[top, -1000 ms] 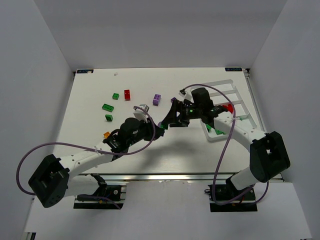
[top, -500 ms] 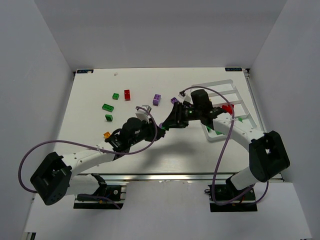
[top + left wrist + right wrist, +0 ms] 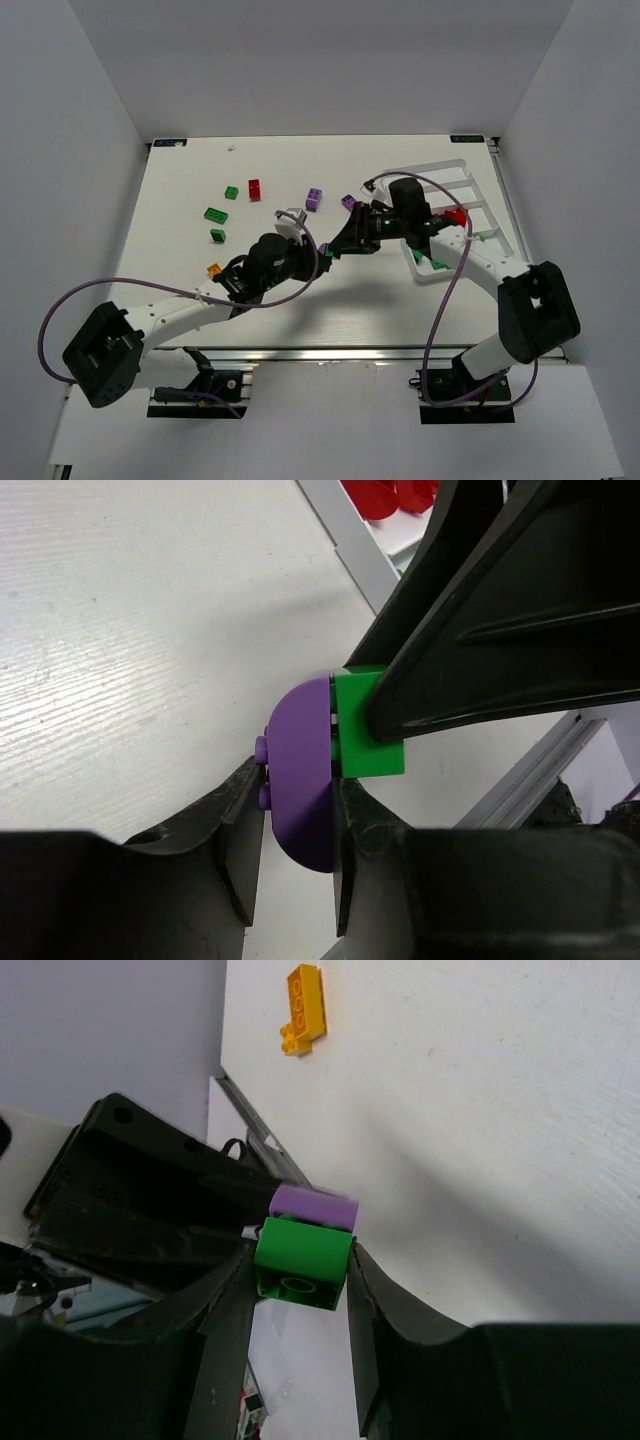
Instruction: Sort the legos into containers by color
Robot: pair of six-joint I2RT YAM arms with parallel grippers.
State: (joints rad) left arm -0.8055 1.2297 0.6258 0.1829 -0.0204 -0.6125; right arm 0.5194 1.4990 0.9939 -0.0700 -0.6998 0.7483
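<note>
I will move my right gripper across and down to the tray's green pieces, which lie to the gripper's right in the top view, and let go of the green brick among them.
My left gripper (image 3: 316, 257) and right gripper (image 3: 335, 246) meet above the table's middle. In the left wrist view the left gripper (image 3: 295, 830) is shut on a purple rounded piece (image 3: 300, 780), which is joined to a green brick (image 3: 365, 730). In the right wrist view the right gripper (image 3: 300, 1285) is shut on that green brick (image 3: 302, 1258), with the purple piece (image 3: 313, 1206) on its far side. The white tray (image 3: 470, 178) lies at the right, with red pieces (image 3: 455, 215) and green pieces (image 3: 437, 263) in it.
Loose legos lie on the left and middle of the table: green bricks (image 3: 231, 193) (image 3: 215, 214) (image 3: 217, 236), a red brick (image 3: 254, 189), two orange bricks (image 3: 212, 269), two purple bricks (image 3: 314, 199) (image 3: 348, 201). The orange bricks also show in the right wrist view (image 3: 303, 1008).
The left gripper has stayed closed and the right gripper has closed on the joined purple and green pieces. The left wrist has shifted slightly right and the right wrist slightly lower and right.
</note>
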